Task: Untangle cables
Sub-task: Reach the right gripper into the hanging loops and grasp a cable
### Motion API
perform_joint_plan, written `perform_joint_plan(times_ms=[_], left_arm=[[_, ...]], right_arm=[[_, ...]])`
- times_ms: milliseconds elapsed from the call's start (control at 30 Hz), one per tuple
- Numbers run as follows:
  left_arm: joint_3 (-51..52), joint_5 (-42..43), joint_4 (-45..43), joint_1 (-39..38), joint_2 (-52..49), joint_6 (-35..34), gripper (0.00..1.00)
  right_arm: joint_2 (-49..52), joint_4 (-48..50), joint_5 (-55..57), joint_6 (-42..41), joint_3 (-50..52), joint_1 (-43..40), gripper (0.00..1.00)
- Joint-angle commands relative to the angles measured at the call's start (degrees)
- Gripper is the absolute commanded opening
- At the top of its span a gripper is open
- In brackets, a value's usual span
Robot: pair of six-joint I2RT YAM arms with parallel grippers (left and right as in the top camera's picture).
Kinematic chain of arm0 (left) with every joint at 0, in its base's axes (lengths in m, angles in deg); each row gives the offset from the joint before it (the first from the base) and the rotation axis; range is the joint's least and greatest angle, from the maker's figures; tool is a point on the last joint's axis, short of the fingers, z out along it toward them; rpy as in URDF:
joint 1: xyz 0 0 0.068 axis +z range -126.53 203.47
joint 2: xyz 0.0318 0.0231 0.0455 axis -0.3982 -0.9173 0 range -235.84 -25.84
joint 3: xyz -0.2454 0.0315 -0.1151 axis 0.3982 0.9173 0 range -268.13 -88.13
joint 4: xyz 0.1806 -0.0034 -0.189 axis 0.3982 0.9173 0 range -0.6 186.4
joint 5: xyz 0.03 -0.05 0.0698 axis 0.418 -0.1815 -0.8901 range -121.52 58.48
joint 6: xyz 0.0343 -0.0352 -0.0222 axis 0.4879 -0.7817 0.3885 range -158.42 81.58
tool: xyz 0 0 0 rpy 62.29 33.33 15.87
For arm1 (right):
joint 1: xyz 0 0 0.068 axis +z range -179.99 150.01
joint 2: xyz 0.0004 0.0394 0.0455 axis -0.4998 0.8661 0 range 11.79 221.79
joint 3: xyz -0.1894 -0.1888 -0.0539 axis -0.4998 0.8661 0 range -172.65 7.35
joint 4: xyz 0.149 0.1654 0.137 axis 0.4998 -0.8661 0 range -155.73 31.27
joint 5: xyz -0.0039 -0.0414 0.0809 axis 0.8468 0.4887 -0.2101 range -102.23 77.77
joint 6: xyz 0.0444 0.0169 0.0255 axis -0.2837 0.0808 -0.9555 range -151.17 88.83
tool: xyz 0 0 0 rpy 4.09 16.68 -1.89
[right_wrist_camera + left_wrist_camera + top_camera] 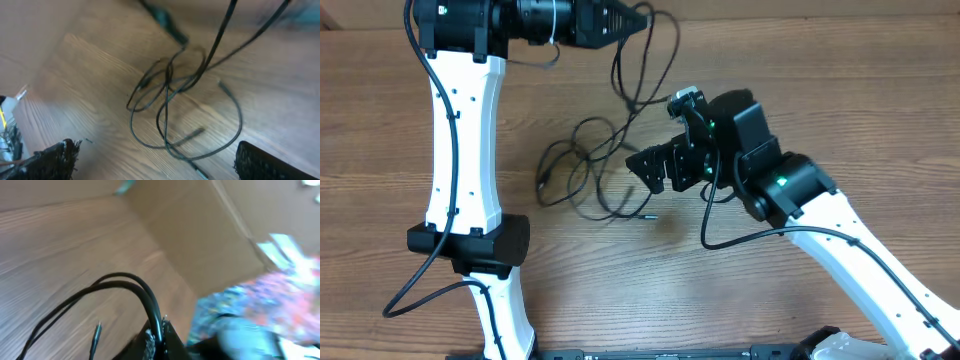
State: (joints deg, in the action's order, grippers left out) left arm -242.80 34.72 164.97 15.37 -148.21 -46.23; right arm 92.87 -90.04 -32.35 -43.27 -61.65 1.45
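Note:
I need to raise and turn my left gripper at the table's far edge before I open it, because its black cable still runs into the tangle's bunched loops.
A tangle of thin black cables lies on the wooden table, its loops spread at the middle. In the right wrist view the tangle lies just beyond the fingers. My left gripper at the far edge is shut on a black cable, which arches up from the table into the jaws. A loose cable plug lies beside it. My right gripper is open and empty, hovering just right of the tangle, its fingers wide apart.
The left arm's white links stand along the left side of the table. A cable plug tip lies toward the front of the tangle. A cardboard wall and colourful cloth show beyond the table's far edge.

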Motion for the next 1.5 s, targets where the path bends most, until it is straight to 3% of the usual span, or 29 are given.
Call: perform_joint_plan(times_ms=[0, 233, 400, 600, 733, 900, 967, 1067, 1133, 1333, 1467], left_arm=[[-0.81, 12.90, -2.58, 1.11, 1.55, -4.70, 0.04], [-0.81, 17.49, -2.64, 1.33, 1.55, -8.00, 0.04], [-0.81, 24.37, -2.78, 1.33, 1.55, -9.84, 0.04], [-0.81, 24.35, -2.80, 1.33, 2.05, -10.45, 0.04], [-0.81, 24.33, -2.80, 1.29, 2.16, -10.69, 0.04], [-0.81, 24.33, -2.80, 1.29, 2.16, -10.69, 0.04], [-0.81, 24.30, -2.80, 1.29, 2.16, -10.69, 0.04], [-0.81, 24.24, -2.82, 1.29, 2.16, -10.67, 0.04], [-0.81, 24.24, -2.84, 1.29, 2.16, -10.67, 0.04], [-0.79, 23.47, -4.04, 1.31, 2.16, -10.62, 0.08], [-0.79, 20.48, -4.04, 1.33, 2.16, -9.64, 0.33]], right_arm=[[-0.57, 4.35, 0.87, -3.13, 4.07, -0.35, 1.00], [0.09, 9.29, 5.79, -3.13, 4.50, -0.35, 1.00], [3.04, 10.64, 18.49, -3.10, 4.50, -0.81, 1.00], [4.20, 14.56, 23.32, -2.95, 4.50, -4.44, 1.00], [4.94, 19.76, 17.38, -3.17, 4.50, -6.27, 0.83], [9.25, 23.37, 15.91, -7.02, 4.50, -6.34, 0.34], [10.38, 23.52, 15.17, -8.07, 4.50, -6.34, 0.27], [11.80, 24.37, 12.22, -8.22, 4.50, -6.34, 0.09], [12.39, 24.85, 11.45, -9.88, 4.50, -6.34, 0.04], [12.15, 24.57, 13.97, -9.94, 4.46, -6.78, 0.04], [10.73, 24.22, 14.93, -7.37, 4.42, -7.45, 0.04]])
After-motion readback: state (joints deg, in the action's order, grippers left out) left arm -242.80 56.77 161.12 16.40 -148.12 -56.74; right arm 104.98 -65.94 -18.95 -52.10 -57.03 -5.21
